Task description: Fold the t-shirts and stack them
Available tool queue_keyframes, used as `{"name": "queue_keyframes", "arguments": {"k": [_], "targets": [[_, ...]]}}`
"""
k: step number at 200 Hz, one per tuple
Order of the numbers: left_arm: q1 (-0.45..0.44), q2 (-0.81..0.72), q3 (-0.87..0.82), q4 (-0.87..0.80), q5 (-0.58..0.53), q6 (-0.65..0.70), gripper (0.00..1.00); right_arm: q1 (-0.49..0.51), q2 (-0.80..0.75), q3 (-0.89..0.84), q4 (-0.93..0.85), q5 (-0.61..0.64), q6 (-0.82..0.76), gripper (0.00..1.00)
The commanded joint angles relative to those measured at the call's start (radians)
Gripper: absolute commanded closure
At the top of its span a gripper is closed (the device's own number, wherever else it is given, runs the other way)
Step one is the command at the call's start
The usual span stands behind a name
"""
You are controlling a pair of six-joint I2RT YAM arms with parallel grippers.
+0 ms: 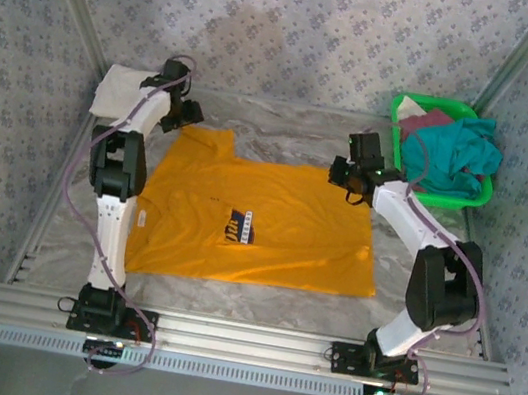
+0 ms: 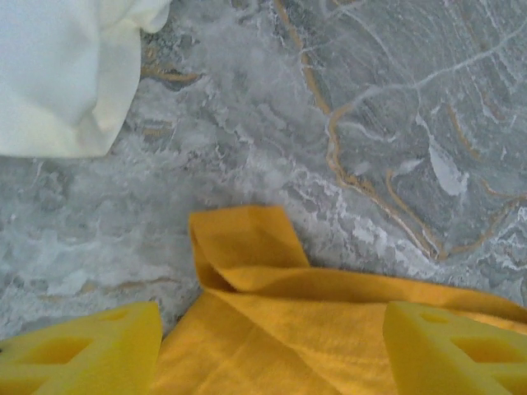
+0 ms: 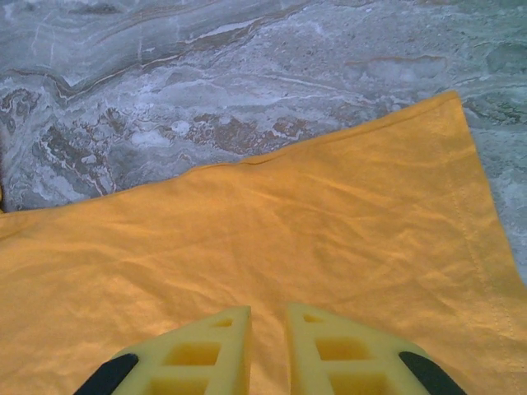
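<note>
My left gripper comes down onto the fold at the shirt's far corner and closes next, since the loose orange flap lies between its wide-open fingers.
The mustard-orange t-shirt [image 1: 279, 230] lies spread flat on the table, its navy-and-white print [image 1: 241, 226] facing up. My left gripper [image 1: 189, 114] hovers at the shirt's back-left corner. In the left wrist view that gripper [image 2: 272, 354] is open wide, with a folded-over flap of orange cloth [image 2: 247, 247] lying loose between the pads. My right gripper [image 1: 341, 175] is over the shirt's back-right edge. Seen from the right wrist, it [image 3: 268, 350] is open by a narrow gap above the flat cloth [image 3: 247, 230], pinching nothing. A white t-shirt [image 1: 116, 92] [image 2: 58, 74] lies at the back left.
A green basket [image 1: 446, 200] stands at the back right holding a teal t-shirt [image 1: 454, 153] and a maroon one [image 1: 424, 121]. The marbled table [image 1: 286, 125] is walled by patterned panels. An aluminium rail [image 1: 240, 338] carries both arm bases along the near edge.
</note>
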Motion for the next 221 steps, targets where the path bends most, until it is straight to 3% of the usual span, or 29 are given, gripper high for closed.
{"name": "queue_keyframes", "arguments": {"k": [1,83,104,144,162,187,201,221], "targets": [[0.001,0.049,0.095,-0.119,-0.002,0.02,0.31,-0.013,-0.039,-0.037,-0.004,0.006,-0.006,0.8],[-0.001,0.096,0.166,-0.175,-0.012,0.017,0.46,-0.035,-0.057,-0.018,-0.035,-0.016,-0.007,0.79],[0.002,0.095,0.167,-0.189,0.003,0.0,0.66,-0.05,-0.058,0.03,-0.091,-0.054,-0.01,0.79],[-0.008,0.085,0.096,-0.198,0.025,-0.034,0.6,-0.096,-0.077,0.056,-0.159,-0.1,-0.038,0.76],[-0.012,0.06,0.055,-0.182,0.028,-0.045,0.75,-0.12,-0.072,0.077,-0.192,-0.1,-0.04,0.76],[-0.008,0.045,0.075,-0.182,-0.009,-0.042,0.82,-0.14,-0.054,0.096,-0.202,-0.107,-0.051,0.76],[-0.003,0.052,0.123,-0.204,-0.016,-0.037,0.91,-0.149,-0.026,0.125,-0.214,-0.111,-0.057,0.76],[-0.001,0.07,0.207,-0.245,-0.024,-0.032,0.91,-0.155,0.011,0.168,-0.228,-0.115,-0.062,0.75]]}}
